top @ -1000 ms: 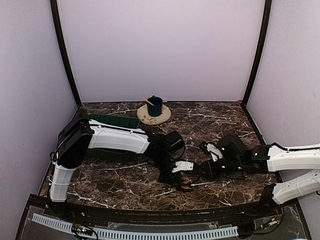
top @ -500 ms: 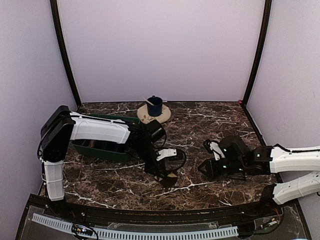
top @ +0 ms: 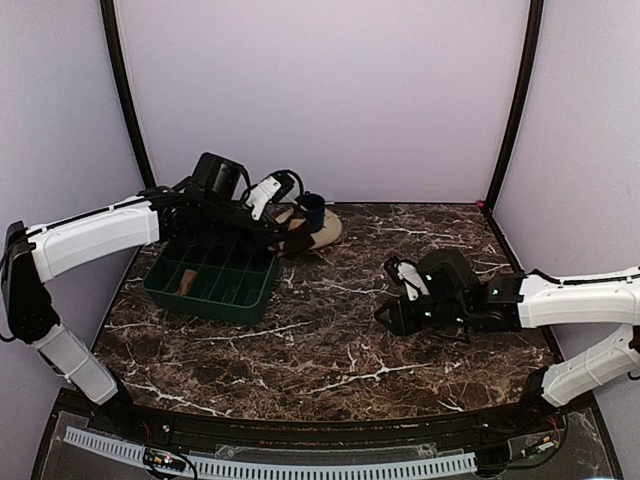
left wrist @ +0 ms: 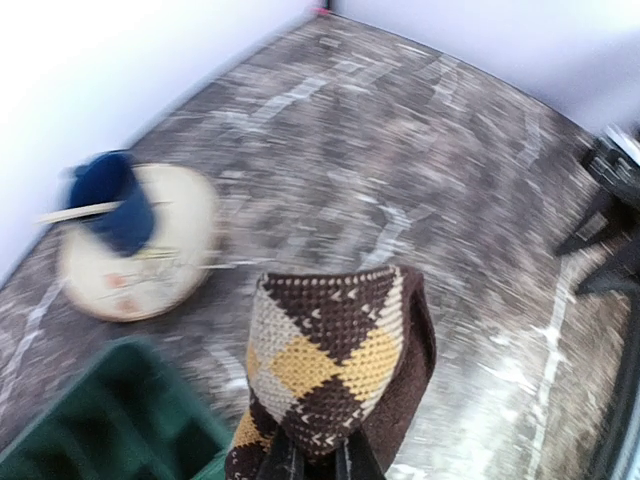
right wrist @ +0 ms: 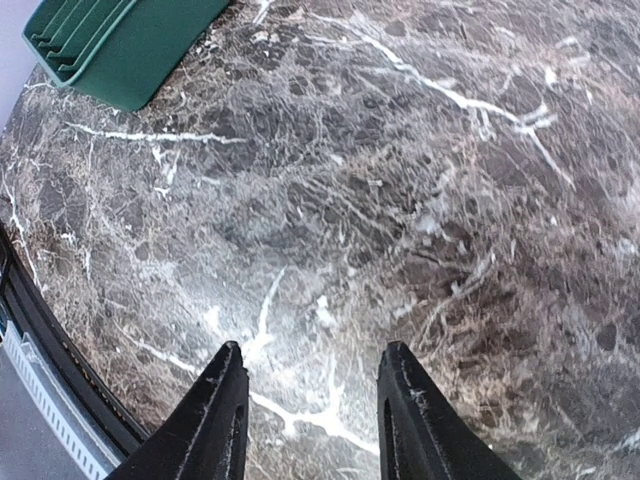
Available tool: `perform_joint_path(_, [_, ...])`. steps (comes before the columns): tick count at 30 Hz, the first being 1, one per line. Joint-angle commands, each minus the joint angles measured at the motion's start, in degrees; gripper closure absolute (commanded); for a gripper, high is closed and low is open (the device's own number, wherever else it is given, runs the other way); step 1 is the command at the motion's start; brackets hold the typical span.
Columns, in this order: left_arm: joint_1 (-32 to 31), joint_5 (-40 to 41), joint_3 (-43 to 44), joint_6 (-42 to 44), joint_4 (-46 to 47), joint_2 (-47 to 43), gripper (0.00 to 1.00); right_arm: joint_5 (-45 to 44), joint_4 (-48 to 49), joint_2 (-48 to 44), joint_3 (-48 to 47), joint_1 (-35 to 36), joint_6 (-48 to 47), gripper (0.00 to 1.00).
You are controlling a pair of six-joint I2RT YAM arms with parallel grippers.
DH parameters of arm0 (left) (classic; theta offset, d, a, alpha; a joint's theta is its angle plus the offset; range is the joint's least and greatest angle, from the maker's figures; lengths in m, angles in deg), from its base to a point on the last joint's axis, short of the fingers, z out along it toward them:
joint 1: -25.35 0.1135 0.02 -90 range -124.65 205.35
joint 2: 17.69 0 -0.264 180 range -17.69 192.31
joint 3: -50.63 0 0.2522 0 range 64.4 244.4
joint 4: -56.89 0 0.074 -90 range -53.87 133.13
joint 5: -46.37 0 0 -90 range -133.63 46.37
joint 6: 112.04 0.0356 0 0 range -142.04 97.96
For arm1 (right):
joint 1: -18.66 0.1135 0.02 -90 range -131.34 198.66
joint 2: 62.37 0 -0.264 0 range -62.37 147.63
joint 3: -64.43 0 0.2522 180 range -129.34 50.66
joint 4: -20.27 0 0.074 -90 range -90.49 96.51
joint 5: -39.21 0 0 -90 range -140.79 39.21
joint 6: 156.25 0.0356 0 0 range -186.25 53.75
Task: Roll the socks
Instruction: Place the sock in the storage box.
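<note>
The section of the tray beside the tan-brown bundle (top: 185, 287) is empty below and to the left in the top view. I will move my left gripper there next, lower it and release.
My left gripper (top: 283, 238) is shut on the rolled brown-and-cream checkered sock (top: 296, 244) and holds it in the air by the far right corner of the green tray (top: 250, 300). In the left wrist view the sock (left wrist: 330, 360) stands up from the shut fingers (left wrist: 285, 465). A small tan-brown bundle (top: 185, 287), which looks like the plain sock, lies in a left compartment of the tray. My right gripper (top: 385, 316) is open and empty just above the marble, right of centre; it also shows in the right wrist view (right wrist: 310, 365).
A blue cup (top: 310, 212) with a stick in it stands on a round tan plate (top: 325, 235) at the back, just right of my left gripper. The tray's corner shows in the right wrist view (right wrist: 110, 40). Purple walls enclose the marble table (top: 330, 360).
My left arm lifted the checkered sock from the front middle of the table and swung it back and left to the tray's far right corner. My right gripper shifted slightly left.
</note>
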Motion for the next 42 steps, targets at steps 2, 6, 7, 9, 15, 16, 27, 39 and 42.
perform_joint_path(2, [4.51, 19.31, -3.51, -6.56, 0.45, -6.73, 1.00, 0.14, 4.64, 4.25, -5.58, 0.51, -3.60, 0.59])
perform_joint_path(6, [7.25, 28.95, -4.53, -9.71, -2.80, -8.28, 1.00, 0.26, 5.90, 7.22, -8.64, 0.50, -5.13, 0.59])
perform_joint_path(7, [7.58, 31.21, -4.66, -10.26, -3.65, -8.31, 1.00, 0.14, 5.99, 7.95, -9.38, 0.50, -5.42, 0.59])
perform_joint_path(9, [8.42, 35.40, -5.05, -11.79, -5.50, -8.07, 1.00, -0.27, 6.28, 9.48, -10.73, 0.48, -5.87, 0.59])
perform_joint_path(15, [10.87, 42.21, -5.84, -16.27, -10.04, -6.20, 1.00, -0.34, 10.70, 13.11, -11.64, 0.46, -5.13, 0.59])
perform_joint_path(16, [10.87, 43.25, -5.83, -16.84, -10.98, -5.38, 1.00, -0.22, 11.31, 13.53, -11.64, 0.45, -4.96, 0.59])
perform_joint_path(27, [10.89, 48.09, -8.13, -22.48, -18.03, -0.37, 1.00, 0.81, 14.41, 15.03, -11.52, 0.54, -5.12, 0.59])
perform_joint_path(39, [9.27, 46.66, -11.56, -25.72, -19.82, 0.65, 1.00, 1.37, 15.89, 14.85, -10.13, 0.41, -5.47, 0.59])
perform_joint_path(42, [7.91, 46.09, -11.47, -26.21, -20.12, 1.19, 1.00, 1.28, 15.86, 14.82, -10.05, 0.41, -5.67, 0.59])
